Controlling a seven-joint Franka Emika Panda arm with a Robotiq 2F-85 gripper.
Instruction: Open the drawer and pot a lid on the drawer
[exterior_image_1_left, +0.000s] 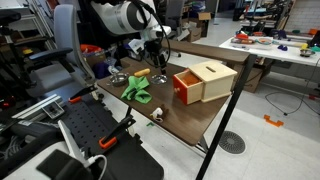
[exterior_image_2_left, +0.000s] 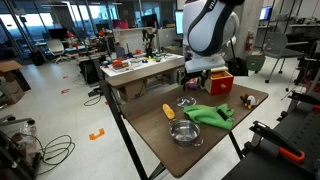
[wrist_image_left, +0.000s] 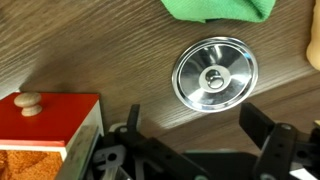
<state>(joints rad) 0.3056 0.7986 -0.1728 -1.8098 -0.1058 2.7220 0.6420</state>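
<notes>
My gripper moves down and toward the green cloth onto the lid's centre knob (exterior_image_2_left: 187, 100) (wrist_image_left: 214, 79) next, since that knob lies below it, on the cloth's side.
The light-wood box (exterior_image_1_left: 213, 77) with a flat top stands on the table. Its red-orange drawer (exterior_image_1_left: 187, 87) is pulled out. In the wrist view the drawer front with its wooden knob (wrist_image_left: 31, 103) is at lower left, with the orange inside of the drawer below it. A round silver lid (wrist_image_left: 214, 73) with a centre knob lies flat on the table; it also shows in an exterior view (exterior_image_2_left: 186, 101). My gripper (wrist_image_left: 197, 125) is open and empty, hovering above the table just beside the lid and next to the drawer. It shows in an exterior view (exterior_image_1_left: 159, 60).
A green cloth (exterior_image_1_left: 138, 91) lies near the lid, also at the top of the wrist view (wrist_image_left: 220, 8). A small steel pot (exterior_image_2_left: 184, 133) and an orange object (exterior_image_2_left: 167, 110) sit on the table. The table edge (exterior_image_1_left: 215, 125) is close behind the box.
</notes>
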